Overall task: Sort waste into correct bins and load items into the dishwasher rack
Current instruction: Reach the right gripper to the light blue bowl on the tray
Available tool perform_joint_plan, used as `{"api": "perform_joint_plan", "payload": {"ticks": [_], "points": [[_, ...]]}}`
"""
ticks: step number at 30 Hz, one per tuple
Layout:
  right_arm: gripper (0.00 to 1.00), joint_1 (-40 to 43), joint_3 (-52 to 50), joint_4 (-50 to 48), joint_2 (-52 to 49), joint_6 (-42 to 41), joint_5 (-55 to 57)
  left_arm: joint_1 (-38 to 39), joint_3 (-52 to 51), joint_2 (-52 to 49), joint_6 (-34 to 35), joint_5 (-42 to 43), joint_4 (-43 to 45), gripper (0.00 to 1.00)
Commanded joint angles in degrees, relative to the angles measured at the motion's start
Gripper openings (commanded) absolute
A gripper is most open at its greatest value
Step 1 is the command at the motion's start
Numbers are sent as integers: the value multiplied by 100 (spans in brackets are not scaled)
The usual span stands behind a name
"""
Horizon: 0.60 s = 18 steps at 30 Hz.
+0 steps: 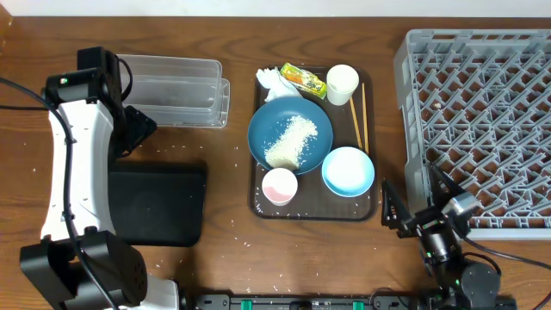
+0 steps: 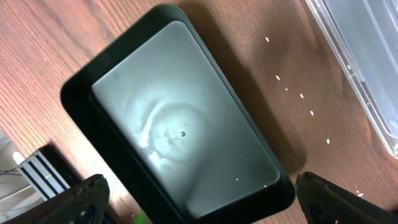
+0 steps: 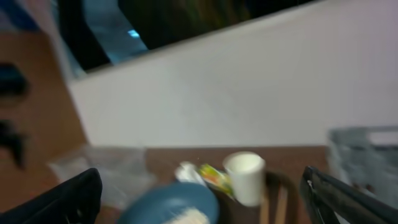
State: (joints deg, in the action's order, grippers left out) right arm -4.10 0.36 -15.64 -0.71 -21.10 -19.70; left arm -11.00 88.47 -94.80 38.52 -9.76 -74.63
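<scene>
The right gripper's next move goes left in the overhead view to the light blue bowl (image 1: 349,170), tipping down onto the bowl's rim near the pink cup.
On the brown serving tray sit a dark blue plate (image 1: 290,135) strewn with rice (image 1: 293,140), a crumpled napkin (image 1: 275,82), a yellow-green wrapper (image 1: 303,80), a white cup (image 1: 342,84), chopsticks (image 1: 359,116), a light blue bowl (image 1: 349,170) and a pink cup (image 1: 280,185). The grey rack (image 1: 482,129) fills the right side. My left gripper (image 1: 136,131) (image 2: 208,205) hangs open above the black tray (image 1: 155,205) (image 2: 180,118), holding nothing. The right gripper (image 1: 413,196) (image 3: 205,199) is open and low at the front, facing the white cup (image 3: 244,177) and plate (image 3: 171,208).
The clear tub (image 1: 176,90) (image 2: 367,68) lies behind the black tray. Loose rice grains (image 2: 301,95) dot the wood between the two bins and in front of the serving tray (image 1: 258,207). The right wrist view is blurred.
</scene>
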Motion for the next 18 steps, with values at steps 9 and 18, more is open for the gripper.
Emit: {"api": "perform_joint_plan", "payload": {"ticks": [9,18], "points": [[99,70,601,-844,-59,-1904,-317,-22,-13,94,-35,15,-28,98],[99,70,2973,1915,-2107,-153,-1464,-22,-13,94,-35,15,-31,98]]}}
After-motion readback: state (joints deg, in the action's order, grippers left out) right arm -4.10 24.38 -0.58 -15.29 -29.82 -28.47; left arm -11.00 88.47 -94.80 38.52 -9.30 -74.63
